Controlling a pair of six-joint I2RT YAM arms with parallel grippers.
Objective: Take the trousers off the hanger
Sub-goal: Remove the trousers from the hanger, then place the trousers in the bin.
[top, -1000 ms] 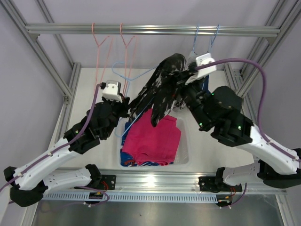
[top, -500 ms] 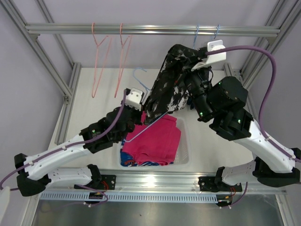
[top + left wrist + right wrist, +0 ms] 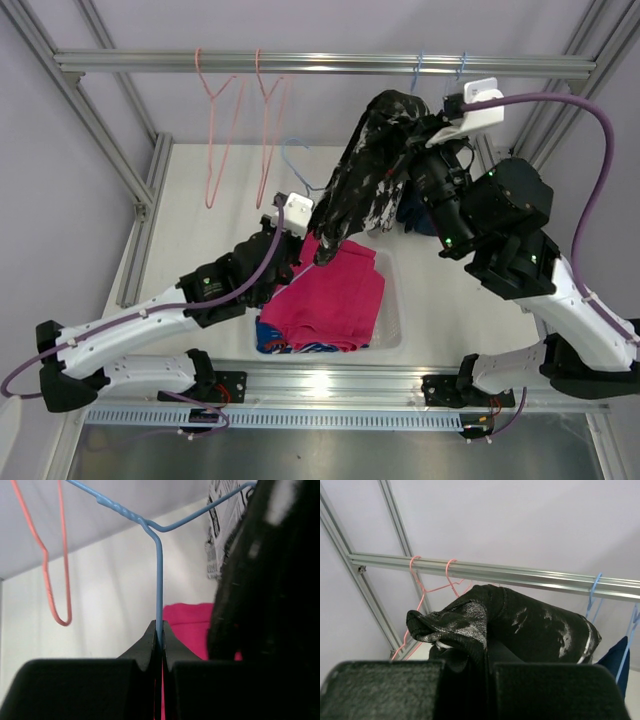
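I should move my right gripper back down over the pink trousers [image 3: 325, 300] and let go of the black pair, because the pink trousers lie below the gripper and to its left in the top view.
My right gripper [image 3: 418, 135] is shut on the black trousers with white pattern [image 3: 365, 180] and holds them high near the rail; they hang down to the bin. In the right wrist view the black cloth [image 3: 520, 625] bunches between my jaws. My left gripper [image 3: 300, 240] is shut on the blue wire hanger [image 3: 300, 165], seen as a thin blue wire [image 3: 159, 580] pinched between my fingertips [image 3: 151, 639]. The pink trousers [image 3: 325, 300] lie on top in the white bin [image 3: 392, 330], over a blue patterned pair [image 3: 290, 347]. A dark blue pair [image 3: 415, 215] hangs behind my right arm.
Two empty pink hangers [image 3: 235, 130] hang on the metal rail [image 3: 320, 65] at the left. Two blue hanger hooks [image 3: 440, 70] sit on the rail at the right. Frame posts stand at both sides of the table.
My right gripper has lifted the black trousers up and to the right. My left gripper has moved right and forward with the blue hanger, and the trousers now hang right beside it.
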